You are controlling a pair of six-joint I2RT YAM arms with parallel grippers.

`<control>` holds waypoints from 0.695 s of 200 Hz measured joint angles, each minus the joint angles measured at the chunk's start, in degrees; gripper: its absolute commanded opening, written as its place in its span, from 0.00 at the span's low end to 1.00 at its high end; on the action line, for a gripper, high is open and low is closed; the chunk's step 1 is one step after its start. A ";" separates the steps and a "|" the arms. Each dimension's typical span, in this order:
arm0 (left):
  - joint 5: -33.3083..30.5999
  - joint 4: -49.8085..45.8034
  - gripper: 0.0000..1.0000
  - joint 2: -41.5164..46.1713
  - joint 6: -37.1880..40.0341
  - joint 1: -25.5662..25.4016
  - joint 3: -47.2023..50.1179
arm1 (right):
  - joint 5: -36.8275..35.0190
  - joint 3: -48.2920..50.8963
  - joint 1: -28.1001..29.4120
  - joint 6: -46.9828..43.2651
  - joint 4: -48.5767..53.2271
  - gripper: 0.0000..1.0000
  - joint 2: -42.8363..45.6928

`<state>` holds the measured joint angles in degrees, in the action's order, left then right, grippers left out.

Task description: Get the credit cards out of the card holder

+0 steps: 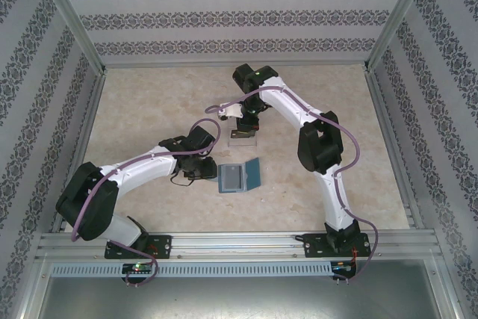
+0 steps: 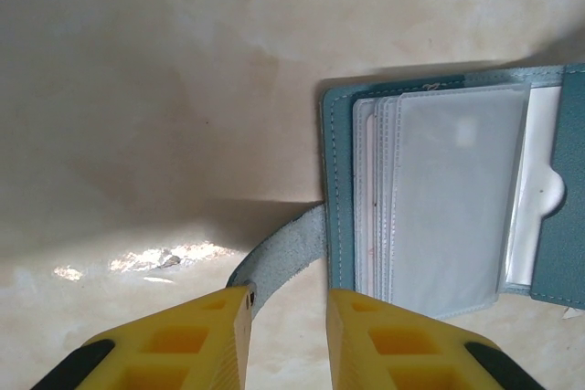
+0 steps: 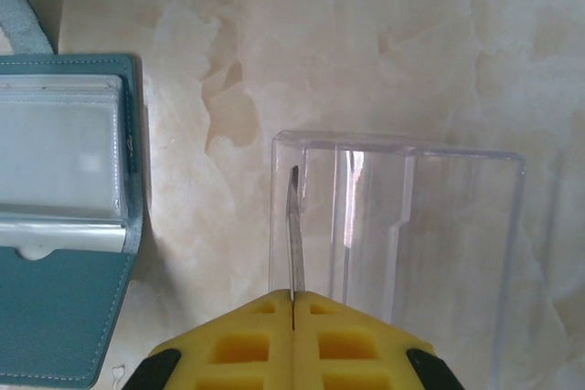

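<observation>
My right gripper next lowers and releases the thin black credit card point(image 3: 294, 226) into the clear tray's slot nearest the holder, as that slot is below it.
The teal card holder point(image 1: 239, 175) lies open on the table, its stack of clear sleeves point(image 2: 452, 198) facing up with pale inserts in them. Its side tab point(image 2: 283, 248) curves out to the tip of one yellow finger point(image 2: 219, 317) of my left gripper point(image 2: 290, 294). That gripper is open, with bare table showing in the gap between its jaws. My right gripper point(image 3: 292, 297) is shut on a thin black card point(image 3: 294, 226), seen edge-on, held over the near-left corner of a clear box. The holder point(image 3: 55, 317) lies in front of it.
The clear open box with raised walls point(image 3: 457, 226) lies on the marble-patterned table just beyond the holder, under the right gripper point(image 1: 243, 131). Patterned walls with metal rails point(image 1: 224, 240) enclose the table. Free table lies at the far left and right.
</observation>
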<state>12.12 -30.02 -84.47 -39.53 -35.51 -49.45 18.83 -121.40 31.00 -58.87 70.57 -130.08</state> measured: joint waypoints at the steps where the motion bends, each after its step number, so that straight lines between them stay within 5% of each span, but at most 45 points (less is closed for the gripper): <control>1: 0.00 0.00 0.28 0.00 0.00 0.00 0.00 | 0.00 0.00 0.00 0.00 0.00 0.00 -0.02; 139: 0.04 -0.02 0.28 0.00 0.02 0.00 -0.02 | 0.98 -3.48 -0.52 3.48 1.77 0.00 -2.10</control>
<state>12.16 -30.04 -84.47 -39.51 -35.51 -49.47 19.81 -124.88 30.48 -55.40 72.34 -132.18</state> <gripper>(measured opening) 0.283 0.054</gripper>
